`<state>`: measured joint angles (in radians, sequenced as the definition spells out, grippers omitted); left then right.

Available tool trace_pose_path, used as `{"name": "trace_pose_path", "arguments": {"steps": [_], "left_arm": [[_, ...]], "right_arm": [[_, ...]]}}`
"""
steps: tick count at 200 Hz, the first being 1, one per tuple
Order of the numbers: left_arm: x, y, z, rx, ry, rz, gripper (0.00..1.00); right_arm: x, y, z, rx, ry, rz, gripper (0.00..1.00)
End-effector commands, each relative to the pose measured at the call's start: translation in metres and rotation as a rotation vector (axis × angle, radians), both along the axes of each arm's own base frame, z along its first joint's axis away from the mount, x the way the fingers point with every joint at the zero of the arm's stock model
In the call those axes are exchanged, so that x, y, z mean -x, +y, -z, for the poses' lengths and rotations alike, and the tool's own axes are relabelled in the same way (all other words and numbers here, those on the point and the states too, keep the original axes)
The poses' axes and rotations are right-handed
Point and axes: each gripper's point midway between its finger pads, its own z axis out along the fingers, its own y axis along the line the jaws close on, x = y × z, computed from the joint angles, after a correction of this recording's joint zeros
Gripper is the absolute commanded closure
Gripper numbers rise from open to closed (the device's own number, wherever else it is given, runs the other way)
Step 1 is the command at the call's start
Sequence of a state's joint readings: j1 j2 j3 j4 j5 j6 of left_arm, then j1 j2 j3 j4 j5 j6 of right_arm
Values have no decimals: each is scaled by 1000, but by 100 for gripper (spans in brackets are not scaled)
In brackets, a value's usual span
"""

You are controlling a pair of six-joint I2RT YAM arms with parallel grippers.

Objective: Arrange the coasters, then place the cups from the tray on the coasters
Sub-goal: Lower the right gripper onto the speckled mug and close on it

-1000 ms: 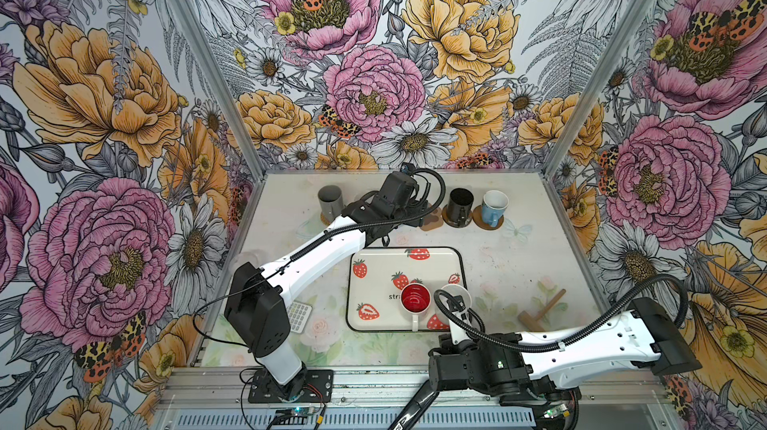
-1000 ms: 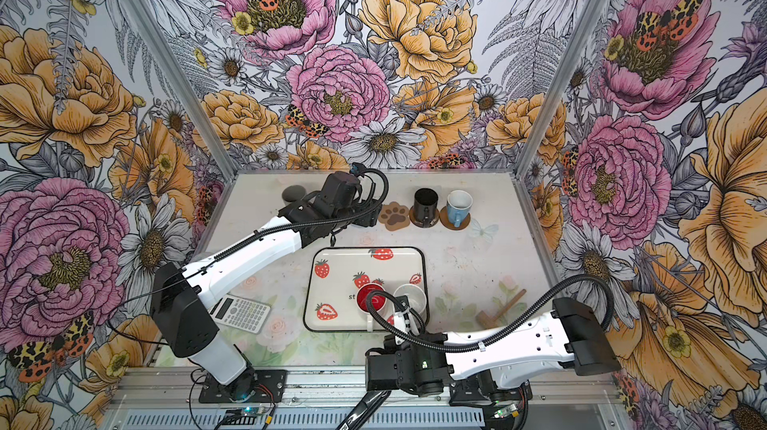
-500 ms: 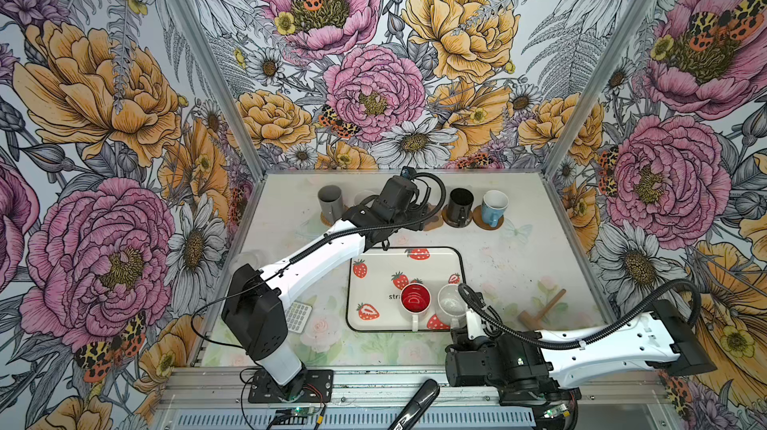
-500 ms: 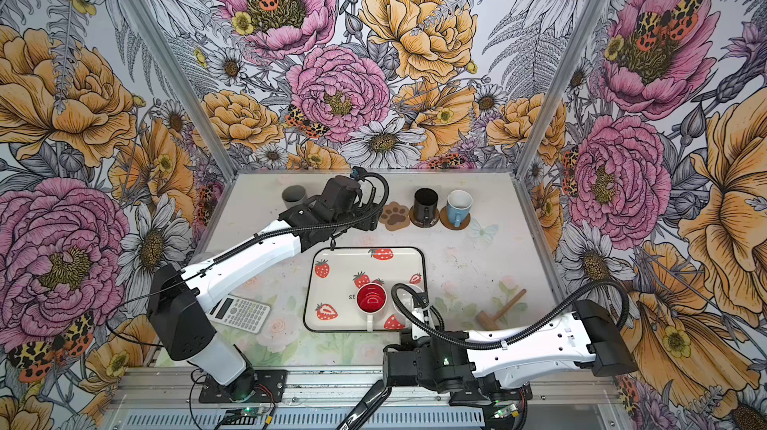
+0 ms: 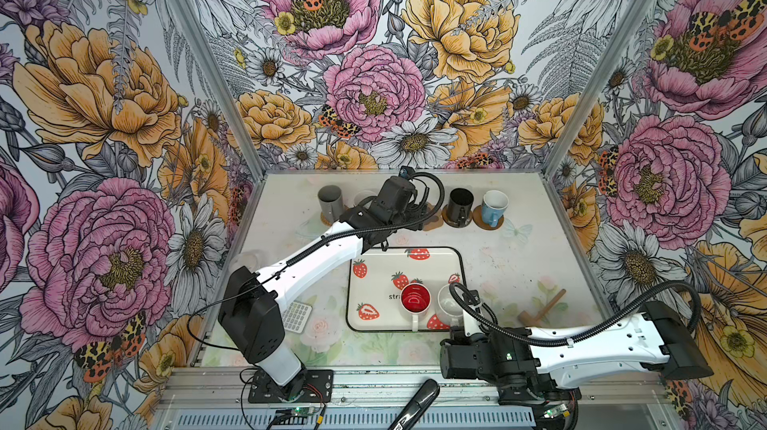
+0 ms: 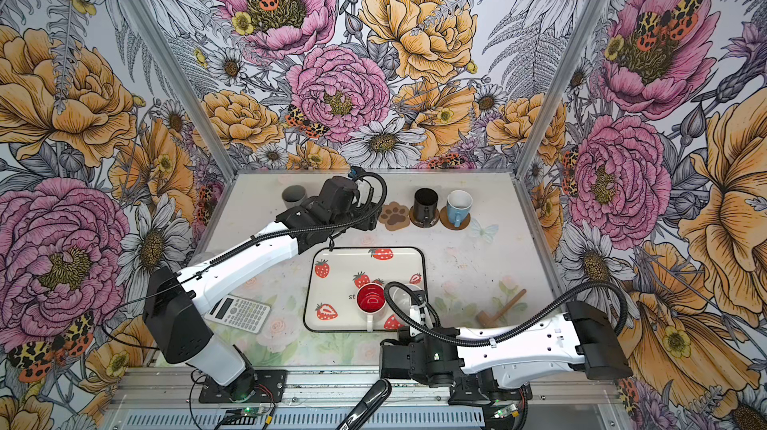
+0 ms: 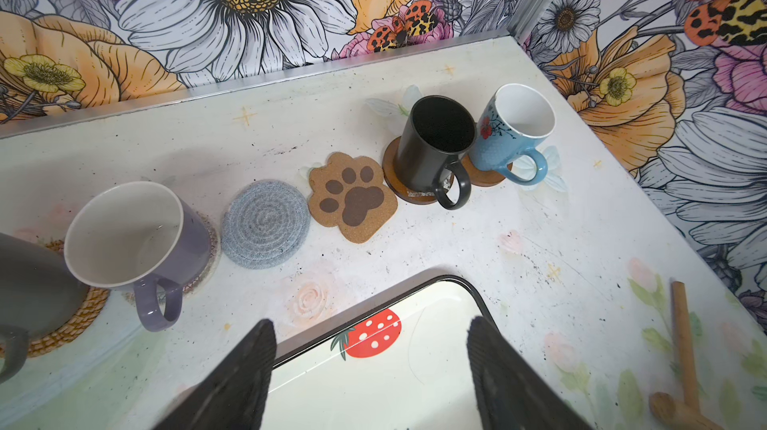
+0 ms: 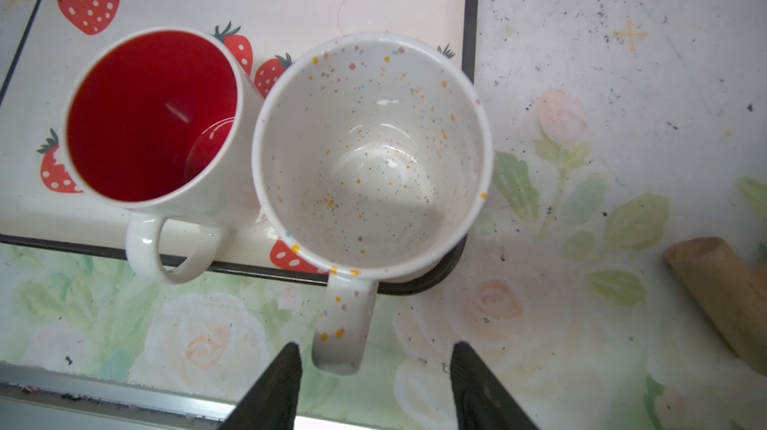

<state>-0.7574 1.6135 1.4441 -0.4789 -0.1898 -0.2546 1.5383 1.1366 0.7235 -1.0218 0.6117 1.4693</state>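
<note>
My right gripper will next lower over the speckled mug's handle point(image 8: 346, 324), because the handle sticks out past the near edge of the tray and points between my open fingers.
The strawberry tray point(image 5: 373, 278) holds two cups: a white mug with a red inside point(image 8: 151, 117) and a speckled white mug point(image 8: 369, 154). My right gripper point(image 8: 375, 349) is open at the tray's near edge, and the tip of the speckled mug's handle lies between its fingers, untouched. My left gripper point(image 7: 371, 324) hangs open over the tray's far rim. Along the back, the grey mug point(image 7: 29, 282) stands on rattan and the lavender mug point(image 7: 133, 233) on a pinkish coaster. The black mug point(image 7: 440, 146) and blue mug point(image 7: 514, 129) stand on brown discs. The grey-blue coaster point(image 7: 265, 224) and paw coaster point(image 7: 352, 195) are bare.
A wooden mallet point(image 5: 541, 305) lies right of the tray. A calculator point(image 6: 238, 314) lies under the left arm, with a clear glass beaker point(image 5: 249, 260) behind it at the left wall. A black handle point(image 5: 415, 403) rests on the front rail.
My right arm has shifted slightly to the right and its jaws are open behind the speckled mug's handle. The left arm has barely moved.
</note>
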Motion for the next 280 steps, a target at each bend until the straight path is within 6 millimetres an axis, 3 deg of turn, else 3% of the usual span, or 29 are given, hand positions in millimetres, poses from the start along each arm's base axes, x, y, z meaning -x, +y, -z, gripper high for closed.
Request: {"name": "trace_pose_path", "arguments": {"steps": [1,63,109,165,188,212,233,280], "left_arm": [[6,-1,-10,33,-23,6,26],[6,0,-9,40,-28,7,25],[4,1,-5,35,-20,3,25],[2,1,0,31,-10,3,25],[1,2,0,30,-9,-1,25],[1,3,0,31,-8,-1,25],[1,5,-1,31,-11,-4,25],[0,11,-9,37,-30,-15,25]], "right_arm": [[-2,14,-4,-19,10,-20,40],[-13,16,11,-24,47,-8,41],[-18,10,23,-17,69,11,55],[-23,10,30,-2,86,13,60],[-25,12,32,3,91,10,67],[-26,14,32,15,97,0,81],[-28,17,31,25,102,-16,100],[-36,34,13,14,73,-64,100]]}}
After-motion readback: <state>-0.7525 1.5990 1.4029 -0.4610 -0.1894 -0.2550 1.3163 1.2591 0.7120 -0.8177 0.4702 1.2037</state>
